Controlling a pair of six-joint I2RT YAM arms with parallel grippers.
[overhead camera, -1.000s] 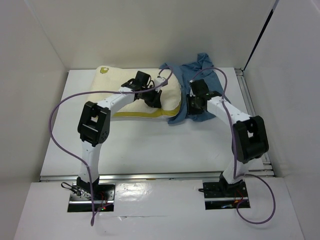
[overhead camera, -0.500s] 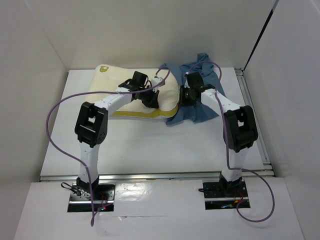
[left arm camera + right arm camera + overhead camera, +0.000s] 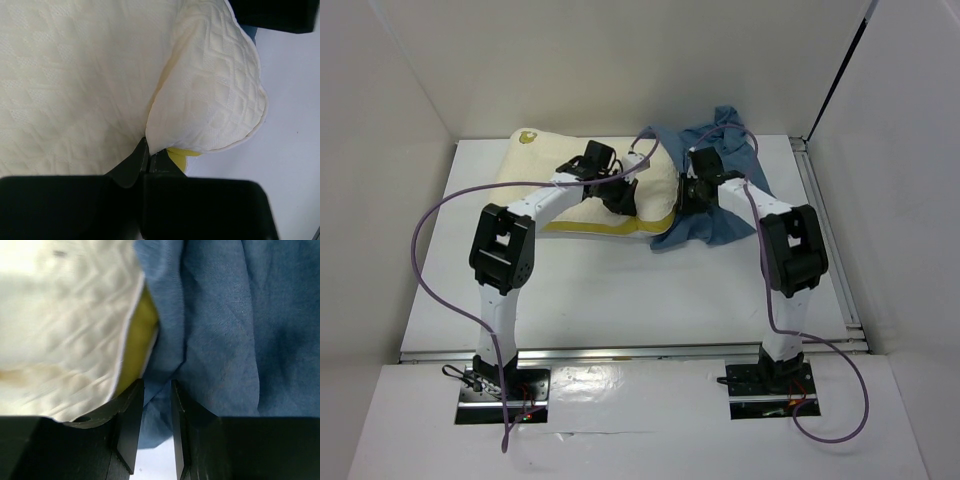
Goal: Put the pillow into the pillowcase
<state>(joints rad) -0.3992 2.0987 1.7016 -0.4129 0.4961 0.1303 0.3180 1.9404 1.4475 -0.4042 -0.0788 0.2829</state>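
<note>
Next, my left gripper moves with the fold toward the pillowcase edge by the pillow (image 3: pixel 675 229) and releases it, as the pillow's end shows outside the slate-blue pillowcase.
The cream pillow (image 3: pixel 570 175) lies at the back of the table, its yellow edge seam facing the front. My left gripper (image 3: pixel 623 196) rests on the pillow's right half, and in the left wrist view my left gripper (image 3: pixel 148 150) is shut on a fold of the pillow (image 3: pixel 215 90). The slate-blue pillowcase (image 3: pixel 725 205) lies crumpled against the pillow's right end. My right gripper (image 3: pixel 688 192) sits at that junction. In the right wrist view my right gripper (image 3: pixel 155 387) stands partly open, with pillowcase (image 3: pixel 225 330) cloth between its fingers and the pillow (image 3: pixel 65 325) at its left.
White walls close in the table (image 3: pixel 620 290) at the back and both sides. A metal rail (image 3: pixel 825 220) runs along the right edge. Purple cables loop from both arms over the table.
My right arm has swung left and back, bringing its gripper up to the pillow's right end. The left gripper has kept its hold and barely moved.
</note>
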